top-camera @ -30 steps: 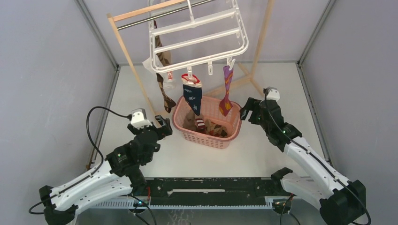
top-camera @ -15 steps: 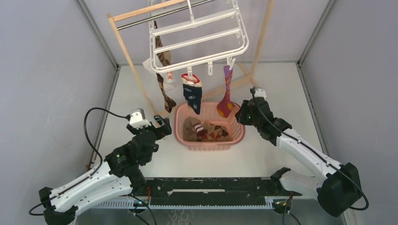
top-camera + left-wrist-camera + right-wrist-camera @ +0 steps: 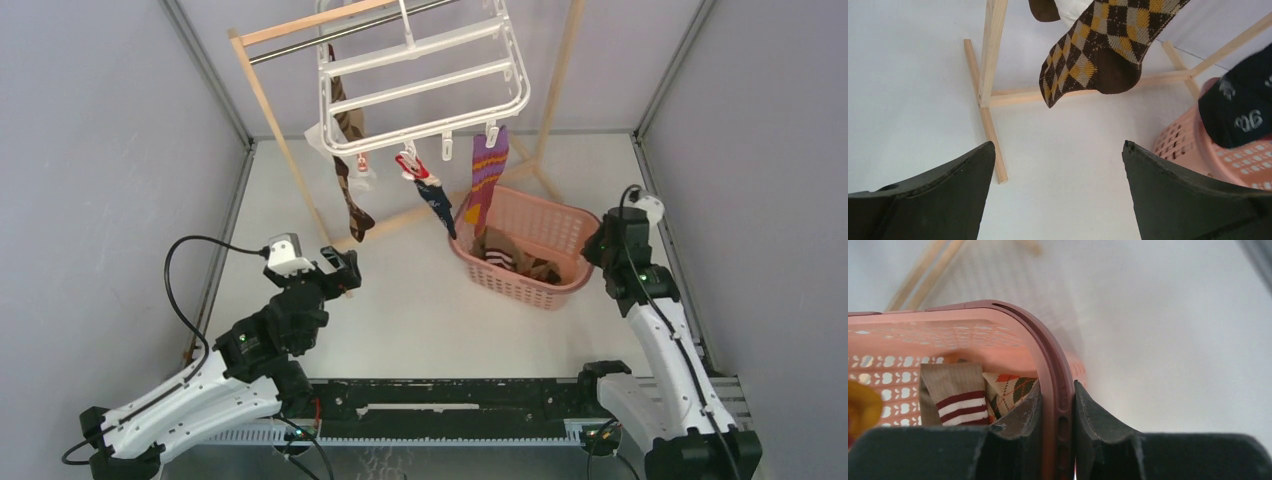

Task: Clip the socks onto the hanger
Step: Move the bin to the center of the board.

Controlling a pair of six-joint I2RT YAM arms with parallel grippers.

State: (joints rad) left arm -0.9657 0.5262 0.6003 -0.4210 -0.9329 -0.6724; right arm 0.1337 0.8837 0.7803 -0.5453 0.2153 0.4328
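Observation:
Next, my right gripper draws back toward the grey wall beside it and turns the basket along before release, because the purple sock hangs over the basket's rim.
The white hanger [image 3: 520,80] hangs from the rack's rod at the back. Two socks are clipped along its near rail, a navy sock [image 3: 435,200] [image 3: 1243,110] swung at a slant and a purple sock [image 3: 485,170]; a brown argyle sock [image 3: 350,200] [image 3: 1088,65] hangs farther back at the left. More socks [image 3: 510,258] lie in the pink basket [image 3: 515,285], among them a tan red-striped sock [image 3: 955,395] and an argyle sock [image 3: 1010,387]. My right gripper [image 3: 598,245] [image 3: 1058,385] is shut on the basket's right rim [image 3: 1048,350]. My left gripper [image 3: 340,265] [image 3: 1058,145] hovers open and holds nothing, left of the basket.
A wooden rack [image 3: 275,110] [image 3: 988,60] with a metal rod stands at the back, its feet spread across the table. Grey walls close in on both sides. The basket's left end [image 3: 1188,145] shows at the right of the left wrist view.
My right gripper closed on the basket rim and dragged the basket to the right and away. The navy and purple socks swung aside. The left arm shifted only slightly.

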